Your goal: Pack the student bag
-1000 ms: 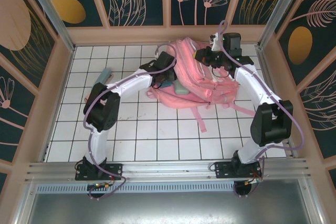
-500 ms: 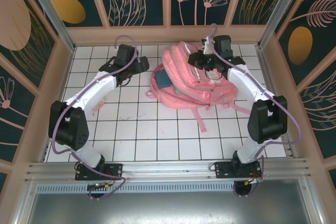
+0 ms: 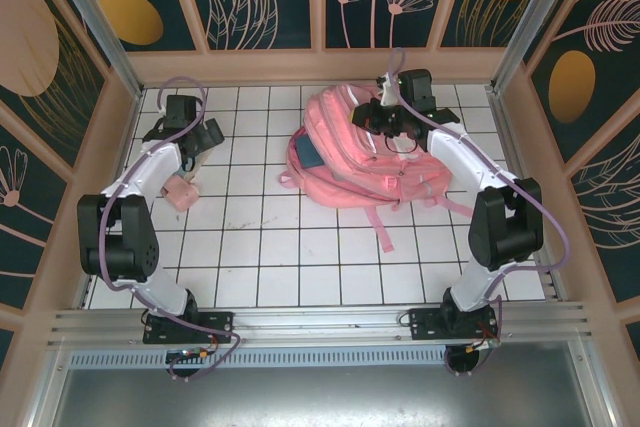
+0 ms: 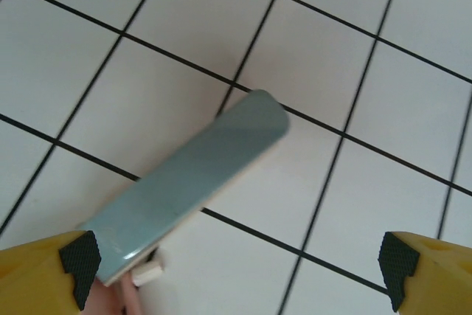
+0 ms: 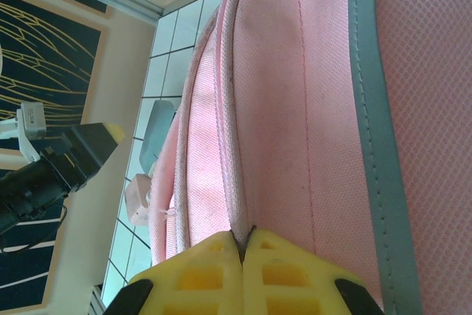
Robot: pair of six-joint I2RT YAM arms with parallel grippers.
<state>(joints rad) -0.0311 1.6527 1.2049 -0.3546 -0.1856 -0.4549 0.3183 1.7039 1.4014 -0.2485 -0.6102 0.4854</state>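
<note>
Next, my left gripper comes down open astride the grey-teal case (image 4: pixel 193 186) and closes across its long sides, since the case lies on the tiles below the gripper.
The student bag (image 3: pixel 385 162), a big pink backpack, lies at the back centre of the tiled table, with a dark teal item (image 3: pixel 312 154) showing in its open left side. My right gripper (image 3: pixel 372 113) is shut on the bag's zipper edge (image 5: pixel 243 182), the yellow jaws (image 5: pixel 242 245) pinching the pink fabric. My left gripper (image 3: pixel 205 137) hangs open at the far left, above a flat grey-teal case (image 4: pixel 193 186) that lies on the tiles. Nothing is between its fingertips (image 4: pixel 80 260).
A small pink box (image 3: pixel 182 194) lies just in front of the case, also seen as the pink box (image 5: pixel 139 197) past the bag. The bag's straps (image 3: pixel 380 222) trail toward the near side. Wooden walls (image 3: pixel 115 137) enclose the table.
My left gripper let go of the teal item in the bag's opening, opened wide and swung left over the grey-teal case. The right gripper kept its hold on the bag's edge.
</note>
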